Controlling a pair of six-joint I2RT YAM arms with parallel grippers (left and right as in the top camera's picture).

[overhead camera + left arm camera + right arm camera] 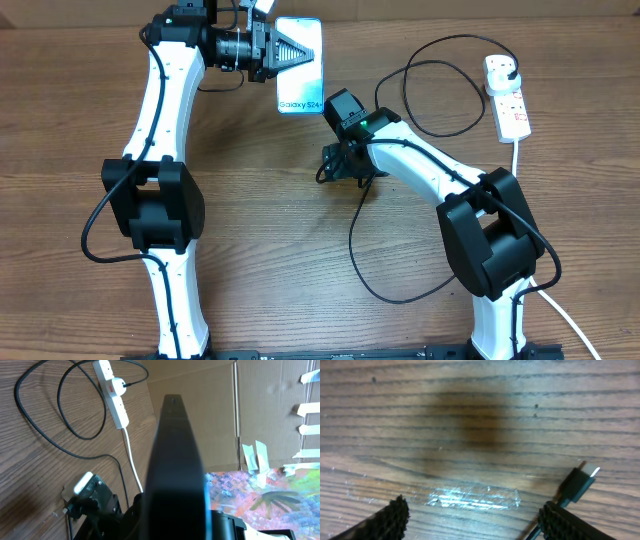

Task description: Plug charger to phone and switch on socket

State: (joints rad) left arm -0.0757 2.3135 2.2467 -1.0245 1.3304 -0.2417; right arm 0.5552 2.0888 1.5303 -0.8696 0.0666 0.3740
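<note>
The robot's right gripper will move toward the right in the wrist view and turn to straddle the charger's connector tip (576, 485), because it lies slanted beyond one fingertip.
My left gripper (283, 52) is shut on the phone (303, 82) and holds it at the back of the table, its "Galaxy S24" screen facing up. In the left wrist view the phone (175, 455) shows edge-on as a dark slab. The charger's black cable (440, 128) loops from its plug in the socket (508, 98) at the right back. My right gripper (475, 517) is open just above the wood, and the charger's connector tip (581, 481) lies beside its right finger. The right gripper also shows in the overhead view (332, 165).
The socket (113, 394) with its thick white cord (131, 457) shows in the left wrist view. A clear tape patch (470, 497) is stuck on the table between my right fingers. More black cable curves across the table front (385, 290). A cardboard wall (270, 405) stands behind.
</note>
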